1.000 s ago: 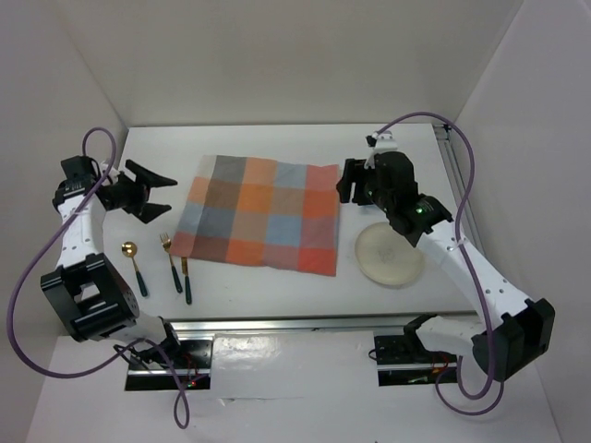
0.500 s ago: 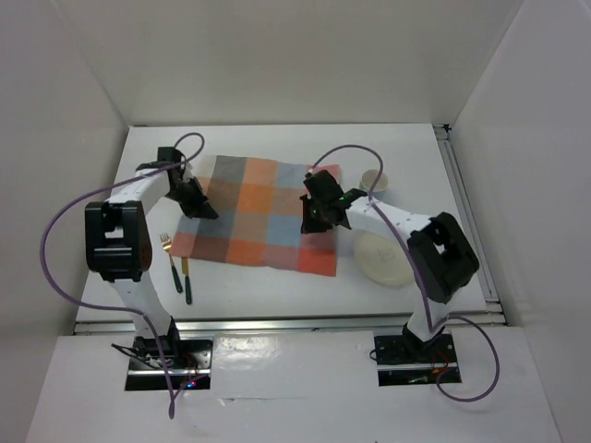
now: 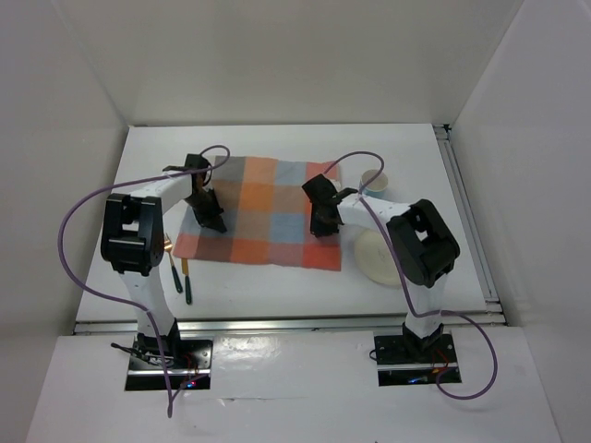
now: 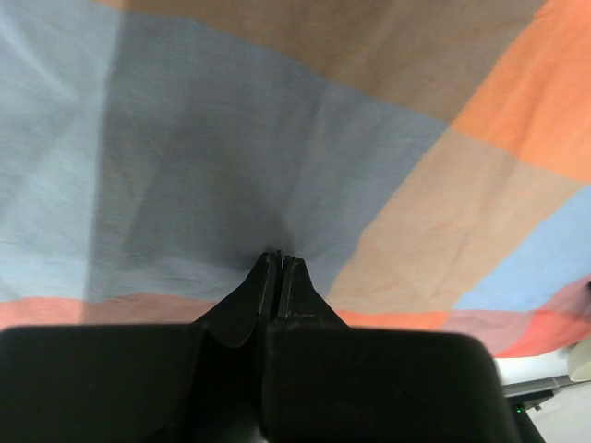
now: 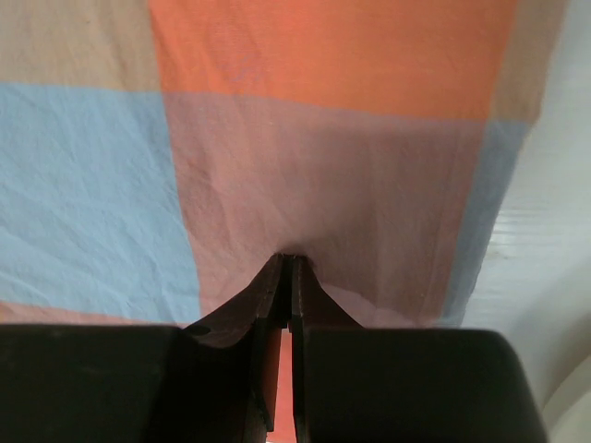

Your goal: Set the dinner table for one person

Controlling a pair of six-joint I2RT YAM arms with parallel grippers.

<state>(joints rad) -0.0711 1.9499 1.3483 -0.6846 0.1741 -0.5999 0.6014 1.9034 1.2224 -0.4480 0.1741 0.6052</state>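
The mat's corner crowds the knife, so my right gripper slides to the right in the top view next, toward the cream plate (image 3: 377, 257) (image 5: 572, 408), and releases the mat's fold.
The dinner table (image 3: 277, 140) is the white tabletop, and the checked orange-blue-grey cloth mat (image 3: 263, 208) lies spread at its middle. My left gripper (image 3: 212, 217) is down on the mat's left part. In the left wrist view the left gripper (image 4: 280, 257) is shut, resting on the mat (image 4: 231, 138) without holding it. My right gripper (image 3: 323, 221) is on the mat's right part. In the right wrist view the right gripper (image 5: 290, 258) is shut on a small fold of the mat (image 5: 323, 166).
A cream plate (image 3: 380, 258) lies right of the mat, and a small cup (image 3: 373, 180) stands behind it. A fork (image 3: 174, 275) and a knife (image 3: 187, 284) with dark handles lie near the mat's front left corner. Metal rails (image 3: 466, 221) edge the table.
Both arms have swung in from the sides onto the mat and the right gripper has closed on the cloth. The mat's edges have shifted slightly. The left arm now covers the spoon.
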